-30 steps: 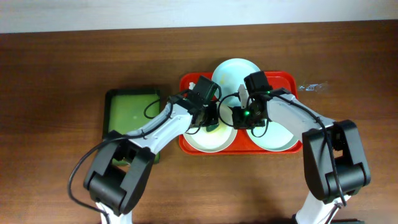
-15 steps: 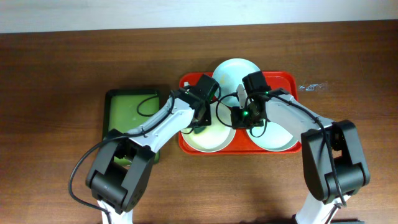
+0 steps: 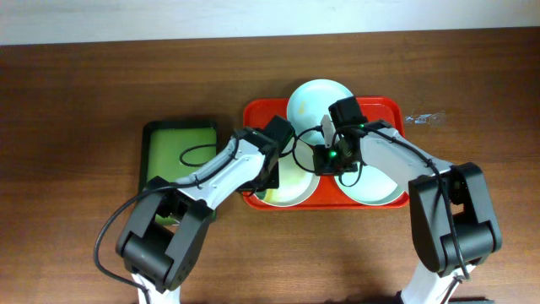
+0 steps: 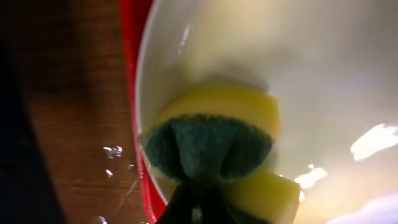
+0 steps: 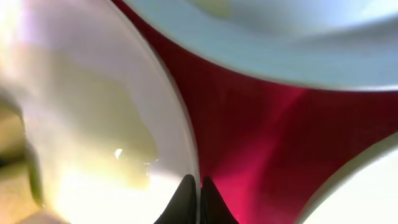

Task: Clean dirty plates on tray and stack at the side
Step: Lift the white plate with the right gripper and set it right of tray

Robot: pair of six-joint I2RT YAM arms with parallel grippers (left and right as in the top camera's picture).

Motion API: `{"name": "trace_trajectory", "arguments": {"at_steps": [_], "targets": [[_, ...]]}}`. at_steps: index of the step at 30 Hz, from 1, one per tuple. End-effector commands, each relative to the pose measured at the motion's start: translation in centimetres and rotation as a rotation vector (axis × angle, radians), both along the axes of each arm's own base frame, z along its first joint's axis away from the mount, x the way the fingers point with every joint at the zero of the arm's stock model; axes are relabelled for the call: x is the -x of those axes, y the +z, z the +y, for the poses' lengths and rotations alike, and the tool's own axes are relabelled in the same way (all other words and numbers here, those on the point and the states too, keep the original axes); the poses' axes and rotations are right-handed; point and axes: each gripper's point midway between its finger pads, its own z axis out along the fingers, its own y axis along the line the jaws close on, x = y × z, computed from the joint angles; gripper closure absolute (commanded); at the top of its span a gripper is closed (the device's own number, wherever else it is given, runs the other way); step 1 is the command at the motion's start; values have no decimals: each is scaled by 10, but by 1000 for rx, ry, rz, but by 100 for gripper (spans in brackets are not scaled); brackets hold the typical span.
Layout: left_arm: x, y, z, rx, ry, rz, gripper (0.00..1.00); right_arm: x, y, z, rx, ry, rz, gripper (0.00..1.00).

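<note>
The right gripper lifts the plate over to bare wood [image 3: 464, 141] beside the tray next, to the gripper's right in the overhead view, then lowers it and releases.
The red tray [image 3: 257, 111] holds three pale plates. The near-left plate [image 3: 291, 187] has a yellowish film. My left gripper [image 3: 265, 181] is shut on a yellow sponge with a green scouring side [image 4: 208, 146] and presses it on this plate [image 4: 323, 68] near its left rim. My right gripper [image 3: 324, 159] is shut on the same plate's right rim [image 5: 186, 143], its fingers [image 5: 199, 194] pinching the edge. A second plate [image 3: 319, 100] lies at the back and shows in the right wrist view [image 5: 280, 37]. A third plate [image 3: 375, 187] lies at the near right.
A smaller dark-rimmed green tray [image 3: 177, 152] stands left of the red tray. A small clear scrap or wet spot [image 3: 423, 118] lies on the wooden table right of the tray. Water drops [image 4: 112, 151] dot the wood by the tray's left edge.
My left gripper has moved with the sponge across the near-left plate, from its upper middle to its lower left rim. The right gripper has kept its hold on the rim.
</note>
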Motion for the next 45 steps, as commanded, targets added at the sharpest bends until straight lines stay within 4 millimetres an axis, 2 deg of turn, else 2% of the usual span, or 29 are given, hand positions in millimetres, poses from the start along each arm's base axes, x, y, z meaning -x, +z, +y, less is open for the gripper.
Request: {"name": "trace_trajectory", "arguments": {"at_steps": [1, 3, 5, 7, 9, 12, 14, 16, 19, 23, 26, 29, 31, 32, 33, 35, 37, 39, 40, 41, 43, 44, 45], "targets": [[-23, 41, 2, 1, 8, -103, 100, -7, 13, -6, 33, -1, -20, 96], [-28, 61, -4, 48, 9, -146, 100, -10, 27, -5, 35, 25, -41, 96], [-34, 94, 2, 89, 27, -222, 100, -16, 48, -21, 130, 10, -71, 96], [-38, 123, 24, 111, 83, -274, 100, -19, 71, -39, 262, -4, -94, 96], [-36, 137, 61, 93, 165, -270, 100, -19, 103, -48, 400, 9, -126, 96], [-26, 133, 121, -27, 288, -203, 100, -16, 145, -44, 566, 50, -190, 96], [-22, 132, 153, -74, 355, -174, 100, -17, 181, -43, 774, 93, -302, 96], [-20, 131, 177, -108, 365, -155, 100, -17, 204, -40, 917, 122, -390, 96], [-14, 130, 201, -119, 432, -126, 100, -13, 234, -31, 1130, 185, -521, 96], [-13, 129, 206, -99, 455, -117, 100, -9, 264, -12, 1325, 314, -643, 96], [-13, 129, 206, -100, 455, -117, 100, -5, 291, -3, 1479, 349, -732, 96], [-13, 128, 206, -101, 456, -114, 100, -4, 291, 1, 1477, 364, -740, 96], [-13, 128, 206, -100, 456, -115, 100, -2, 277, 5, 1390, 364, -715, 96], [-13, 128, 206, -100, 456, -116, 100, -4, 264, 9, 1279, 298, -704, 96], [-13, 128, 206, -100, 456, -116, 100, -13, 235, 17, 1043, 160, -663, 96], [-13, 128, 206, -100, 455, -114, 100, -24, 181, 19, 764, 129, -486, 96], [-12, 127, 206, -102, 455, -110, 100, -31, 156, 4, 571, 75, -333, 96], [-12, 127, 206, -101, 455, -111, 100, -47, 156, -9, 269, -25, -250, 96], [-12, 127, 206, -101, 455, -111, 100, -55, 158, -23, 188, -75, -230, 96], [-12, 127, 206, -101, 455, -111, 100, -64, 159, -54, 143, -155, -212, 96], [-12, 127, 206, -101, 455, -112, 100, -75, 159, -128, 145, -336, -195, 96], [-13, 128, 206, -100, 455, -114, 100, -74, 159, -174, 155, -442, -187, 96], [-14, 128, 206, -99, 456, -118, 100, -72, 159, -206, 162, -517, -182, 96]]}}
